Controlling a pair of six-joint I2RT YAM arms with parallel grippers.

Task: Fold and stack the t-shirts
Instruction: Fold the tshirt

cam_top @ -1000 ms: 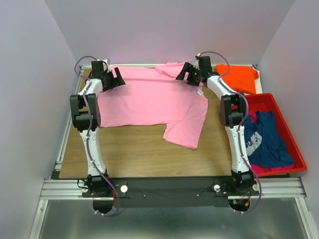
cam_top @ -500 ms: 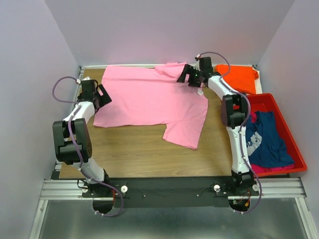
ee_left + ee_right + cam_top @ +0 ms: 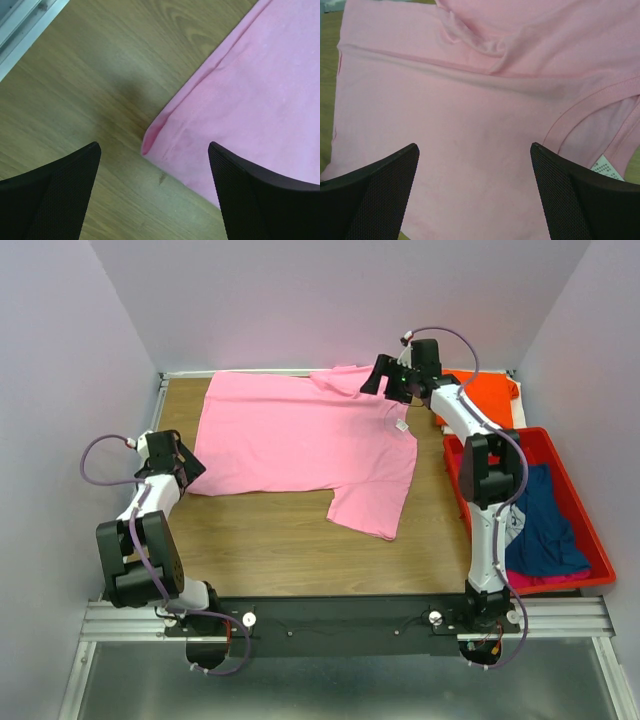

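The pink shirt's near hem corner [image 3: 196, 490] [image 3: 156, 148] is below, in the gap between the open fingers, so the left gripper needs to go down onto that corner next.
The light pink t-shirt [image 3: 300, 435] lies spread flat on the wooden table, one sleeve reaching toward the front. My left gripper [image 3: 181, 462] is open, low over the shirt's near left hem corner [image 3: 156, 136], which lies between the fingers [image 3: 55, 190]. My right gripper [image 3: 386, 381] is open above the shirt's back right part, near the collar [image 3: 590, 107] and its label [image 3: 607, 167]. The orange t-shirt [image 3: 482, 395] lies at the back right. The navy t-shirt [image 3: 545, 525] lies on the magenta one [image 3: 530, 580] in the bin.
The rigid red bin [image 3: 598, 540] stands at the right edge of the table. Bare wood [image 3: 280, 540] shows in front of the pink shirt. A metal rail [image 3: 20, 20] runs along the table's left edge, close to my left gripper.
My left arm has swung from the shirt's back left corner down to its near left corner. My right gripper has shifted slightly back and to the right. The shirt has not moved.
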